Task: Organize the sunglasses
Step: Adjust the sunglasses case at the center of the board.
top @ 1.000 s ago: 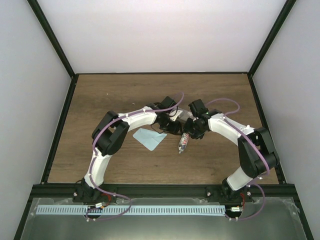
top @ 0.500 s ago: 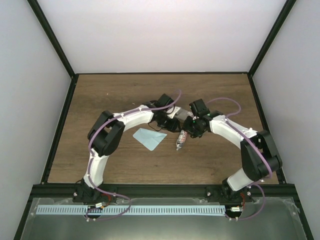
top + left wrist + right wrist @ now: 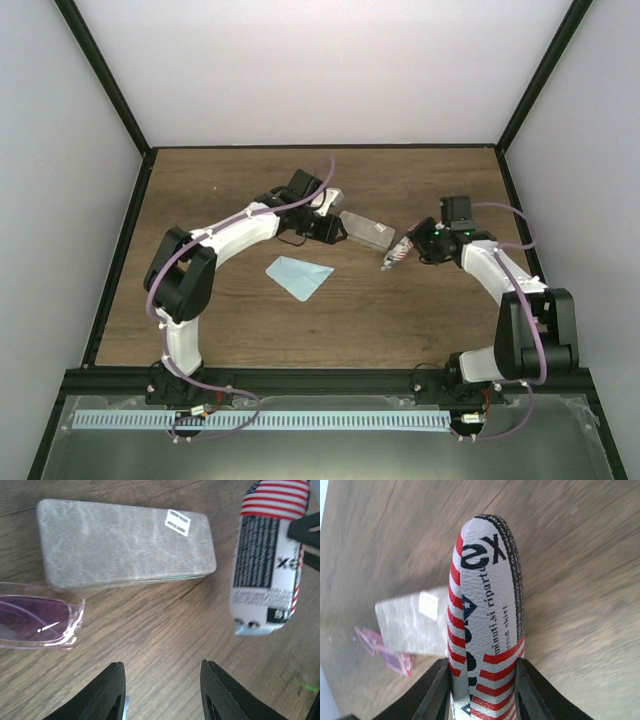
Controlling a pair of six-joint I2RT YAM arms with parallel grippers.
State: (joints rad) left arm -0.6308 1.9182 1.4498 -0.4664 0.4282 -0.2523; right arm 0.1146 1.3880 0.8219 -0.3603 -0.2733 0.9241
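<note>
I will next move the red-striped white case in my right gripper down and away from the grey case (image 3: 365,230), and release it onto the empty bare wood below that gripper.
A pair of sunglasses (image 3: 35,622) with purple lenses in a clear pink frame lies on the wood at the left of the left wrist view, and shows blurred as sunglasses (image 3: 385,653) in the right wrist view. Under the left arm in the top view they are hidden. My left gripper (image 3: 161,663) (image 3: 335,232) hovers open over bare wood, short of a grey case (image 3: 125,545) (image 3: 365,230). My right gripper (image 3: 481,661) (image 3: 408,248) is shut on a red-striped white case (image 3: 485,610) (image 3: 392,257), held off the table to the right of the grey case.
A light blue cloth (image 3: 298,276) lies flat on the table (image 3: 230,180) in front of the left arm. Black frame rails border the table on all sides, with white walls at the back, left and right.
My right arm has swung right with the striped case, away from the left gripper. The left arm has drawn back and left. The grey case now lies uncovered between them.
</note>
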